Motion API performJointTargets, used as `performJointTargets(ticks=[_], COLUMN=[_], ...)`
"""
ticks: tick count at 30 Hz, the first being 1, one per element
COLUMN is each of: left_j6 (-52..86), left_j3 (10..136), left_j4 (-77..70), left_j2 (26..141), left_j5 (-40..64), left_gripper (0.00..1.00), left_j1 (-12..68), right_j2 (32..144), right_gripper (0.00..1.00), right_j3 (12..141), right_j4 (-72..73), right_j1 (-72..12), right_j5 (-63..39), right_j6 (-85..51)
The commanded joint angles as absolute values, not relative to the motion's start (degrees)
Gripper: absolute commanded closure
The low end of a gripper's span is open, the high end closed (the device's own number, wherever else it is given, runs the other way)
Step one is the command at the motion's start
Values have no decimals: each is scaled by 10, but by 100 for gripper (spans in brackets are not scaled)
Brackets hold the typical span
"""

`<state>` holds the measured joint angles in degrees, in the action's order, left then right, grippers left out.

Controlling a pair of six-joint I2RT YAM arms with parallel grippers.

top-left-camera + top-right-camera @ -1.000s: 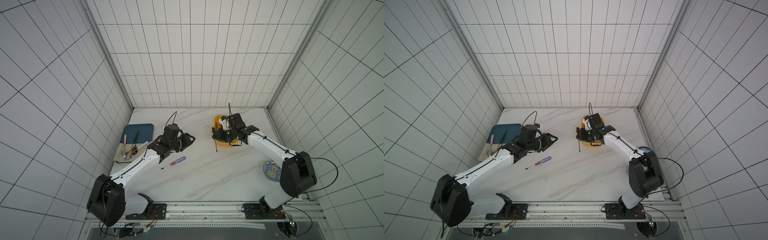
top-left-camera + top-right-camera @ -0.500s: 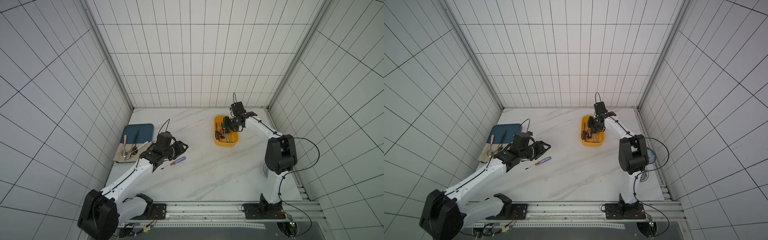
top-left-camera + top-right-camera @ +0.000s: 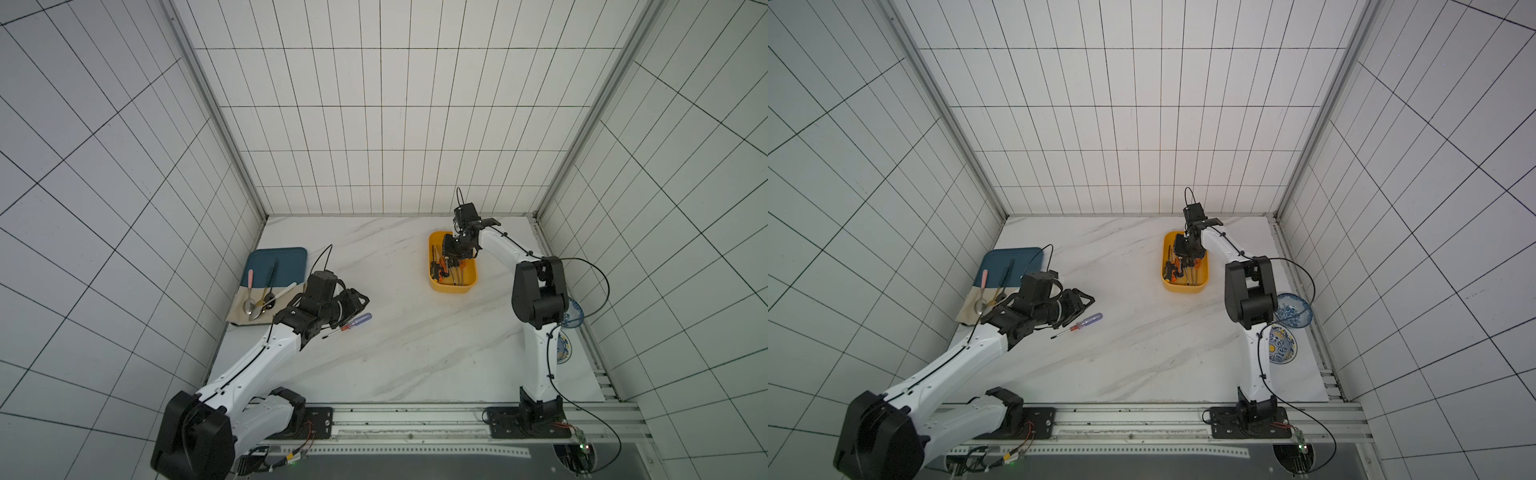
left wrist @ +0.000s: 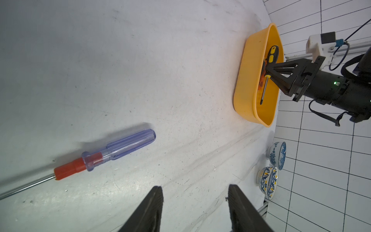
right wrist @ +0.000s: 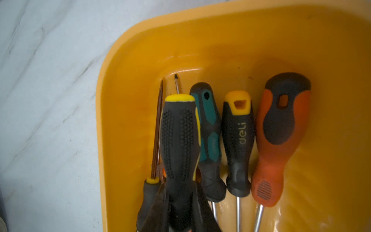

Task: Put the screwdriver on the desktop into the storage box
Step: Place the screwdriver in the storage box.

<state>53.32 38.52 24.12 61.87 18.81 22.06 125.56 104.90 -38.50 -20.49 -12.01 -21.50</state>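
The black-and-yellow screwdriver's handle partly covers the teal one, so the robot's right gripper should next move sideways toward the gap [image 3: 440, 246] [image 5: 169, 87] beside the brown rod and let the screwdriver go.
A screwdriver [image 3: 353, 323] [image 3: 1084, 323] with a clear blue handle and red collar lies on the white marble desktop [image 3: 395, 365]. My left gripper [image 3: 356, 302] [image 4: 194, 187] hangs just beside its handle [image 4: 128, 142], open, with only bare tabletop between the fingers. The yellow-orange storage box [image 3: 453, 289] [image 5: 124, 120] stands at the back right. My right gripper [image 3: 455, 249] [image 5: 179, 192] is over the box, shut on a black-and-yellow screwdriver [image 5: 178, 136] near its collar.
Several other screwdrivers [image 5: 237, 140] lie side by side in the box. A dark-blue tray [image 3: 286, 259] and a beige cloth with cutlery [image 3: 259, 305] sit at the left edge. Two patterned bowls [image 3: 1293, 311] [image 3: 1281, 345] stand by the right edge.
My left gripper has come down toward the blue-handled screwdriver. The right arm has swung from the box's left side to over its far end, still gripping the black-and-yellow screwdriver.
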Motion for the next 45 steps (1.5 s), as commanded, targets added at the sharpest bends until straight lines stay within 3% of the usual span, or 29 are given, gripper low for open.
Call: performJointTargets(ticks=[1,17,28,38,45], left_j6=[526,529,529,523,510], left_j3=[377,366,367,372,383], left_j4=[246,253,254,264,287], left_j2=[607,606,612,612,618], left_j5=[190,189,188,180,167], left_gripper=[44,44,44,43,36], left_j1=[216,214,213,206,200], right_j2=[1276,1324,1324,1270,1189], right_gripper=[91,85,69,65,65], right_j3=[1086,1141,1139,1106,1028], right_j4=[-405,-433,-434,-425,-392], right_j1=[-205,-215,-226,-226,-225], right_j5=[-131,-131,-128,-118,-106], right_j6=[-203,-192,-194,-203,-216])
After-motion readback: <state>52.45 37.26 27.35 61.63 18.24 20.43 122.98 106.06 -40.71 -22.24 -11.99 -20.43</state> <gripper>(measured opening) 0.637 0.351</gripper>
